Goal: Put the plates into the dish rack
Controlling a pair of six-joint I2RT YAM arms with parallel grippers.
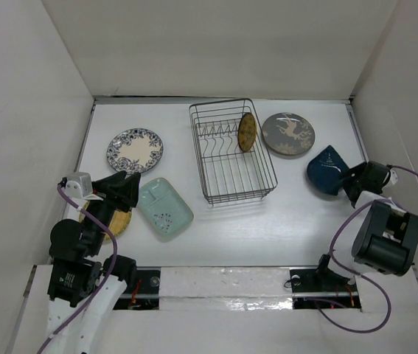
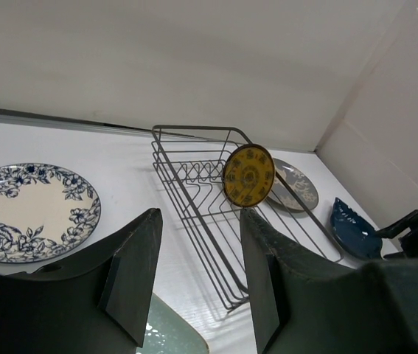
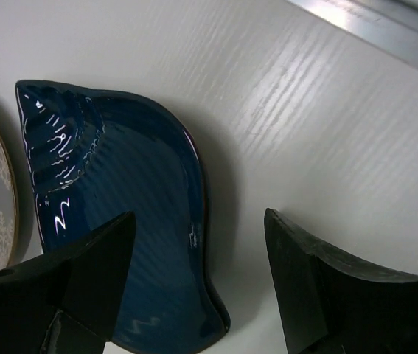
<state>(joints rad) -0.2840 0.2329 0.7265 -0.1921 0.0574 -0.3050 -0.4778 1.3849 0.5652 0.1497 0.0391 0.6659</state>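
My right gripper should stay low next and close its fingers on the dark blue dish's rim [image 1: 343, 176] [image 3: 197, 232], because that rim is already between the open fingers.
The black wire dish rack [image 1: 231, 151] stands mid-table with one small yellow-gold plate [image 1: 247, 131] upright in its prongs; both also show in the left wrist view, the rack [image 2: 194, 169] and the plate [image 2: 248, 175]. A blue-and-white floral plate [image 1: 135, 150] lies flat to the rack's left. A mint-green plate [image 1: 164, 206] lies near it. A second yellow-gold plate [image 1: 114, 223] lies partly under my left arm. A dark grey plate [image 1: 288, 134] lies right of the rack. My left gripper [image 1: 124, 190] is open and empty above the mint plate's left edge. My right gripper [image 1: 354, 181] is open.
A dark blue shell-shaped dish [image 1: 328, 169] lies flat at the right. In the right wrist view my open right gripper [image 3: 199, 221] straddles the rim of this dish [image 3: 120, 177] without touching it. White walls enclose the table on three sides.
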